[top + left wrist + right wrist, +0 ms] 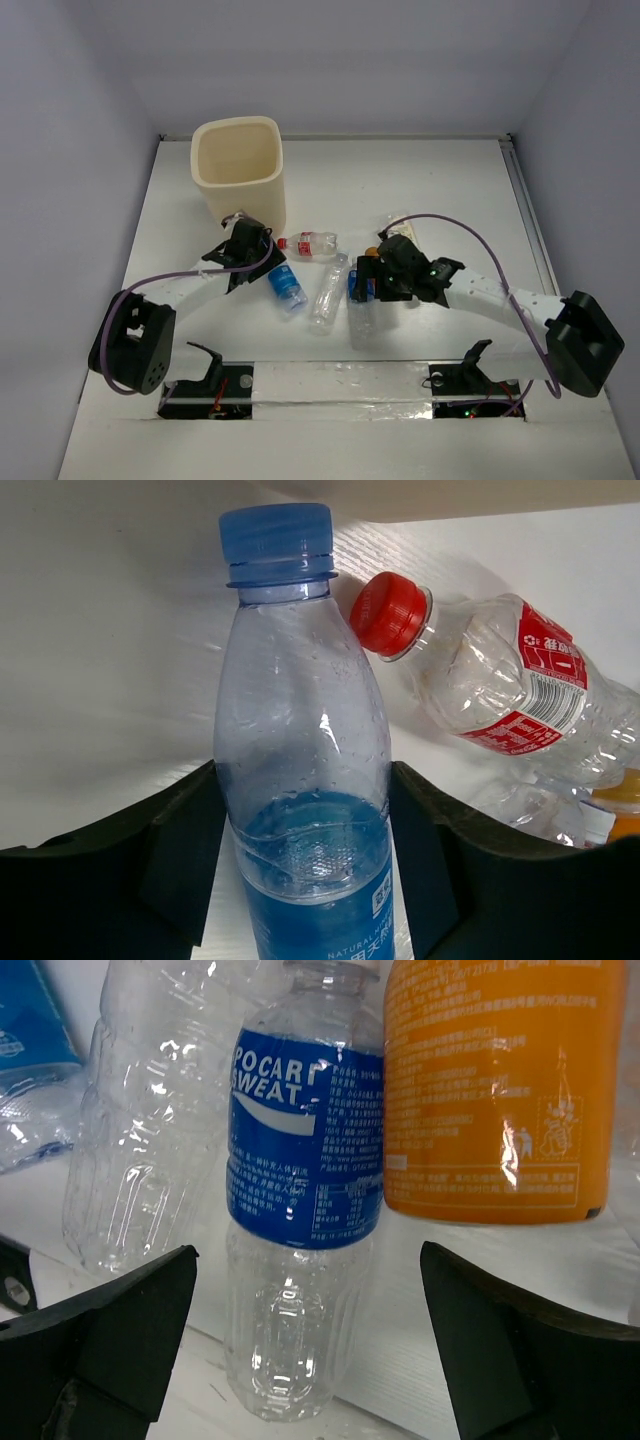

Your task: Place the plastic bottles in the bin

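The dark-blue-labelled bottle is between my open fingers with gaps on both sides, so my right gripper will next lower onto its label's near end (pixel 356 298) (pixel 304 1230) and close.
The cream bin (pixel 238 170) stands at the back left. My left gripper (pixel 262 262) (pixel 305 870) is shut on the blue-labelled, blue-capped bottle (pixel 288 288) (pixel 300 730), one finger against each side. Beside it lies a red-labelled bottle (pixel 312 244) (pixel 510 685), its red cap towards the bin. My right gripper (pixel 378 282) (pixel 310 1360) is open astride a dark-blue-labelled bottle (pixel 360 288) (pixel 300 1210), with gaps on both sides. An orange bottle (pixel 369 263) (pixel 490 1090) lies to its right. A clear unlabelled bottle (pixel 328 295) (pixel 140 1130) lies to its left.
A pale-labelled bottle (pixel 405 227) shows partly behind the right wrist. Grey walls close in the table on three sides. A taped rail (pixel 340 385) with the arm mounts runs along the near edge.
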Motion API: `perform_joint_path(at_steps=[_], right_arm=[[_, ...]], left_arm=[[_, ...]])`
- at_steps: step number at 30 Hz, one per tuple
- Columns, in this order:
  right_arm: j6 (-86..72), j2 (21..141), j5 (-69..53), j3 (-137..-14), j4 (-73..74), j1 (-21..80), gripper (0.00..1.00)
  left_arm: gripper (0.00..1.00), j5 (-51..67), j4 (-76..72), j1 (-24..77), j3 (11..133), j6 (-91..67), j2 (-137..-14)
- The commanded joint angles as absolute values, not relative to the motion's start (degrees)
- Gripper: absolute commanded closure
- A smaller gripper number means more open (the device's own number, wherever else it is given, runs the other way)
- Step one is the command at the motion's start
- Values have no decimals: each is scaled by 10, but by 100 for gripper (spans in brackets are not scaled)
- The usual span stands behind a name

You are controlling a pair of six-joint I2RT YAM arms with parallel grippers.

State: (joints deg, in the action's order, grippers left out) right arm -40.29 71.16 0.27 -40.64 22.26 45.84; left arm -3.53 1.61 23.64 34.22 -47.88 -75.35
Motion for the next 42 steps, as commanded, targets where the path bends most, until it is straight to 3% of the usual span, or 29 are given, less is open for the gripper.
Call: perform_joint_path(at_steps=[1,8,12,18,19,21,25,30,34,42], right_arm=[[-397,729,38,-437,196,463,3],[-408,747,19,-403,158,463,16],[-410,758,-15,-389,135,463,16],[-403,769,-44,-380,120,463,15],[-402,772,-46,-380,119,463,16],[-397,773,-45,-382,125,463,34],[-398,739,-27,-384,147,463,48],[-399,652,-27,-399,194,463,49],[-398,584,-23,-432,239,463,50],[-393,533,-13,-560,294,463,51]], left_arm=[[46,-47,4,238,330,-472,-747],[53,-47,85,250,313,-454,-641],[57,-33,172,256,344,-439,-542],[58,-47,268,261,508,-410,-497],[58,-54,273,261,536,-404,-500],[58,-75,285,261,619,-383,-520],[58,-132,301,261,776,-330,-585],[59,-203,298,248,964,-255,-696],[59,-227,280,215,1047,-217,-765],[59,-308,189,154,1046,-152,-838]])
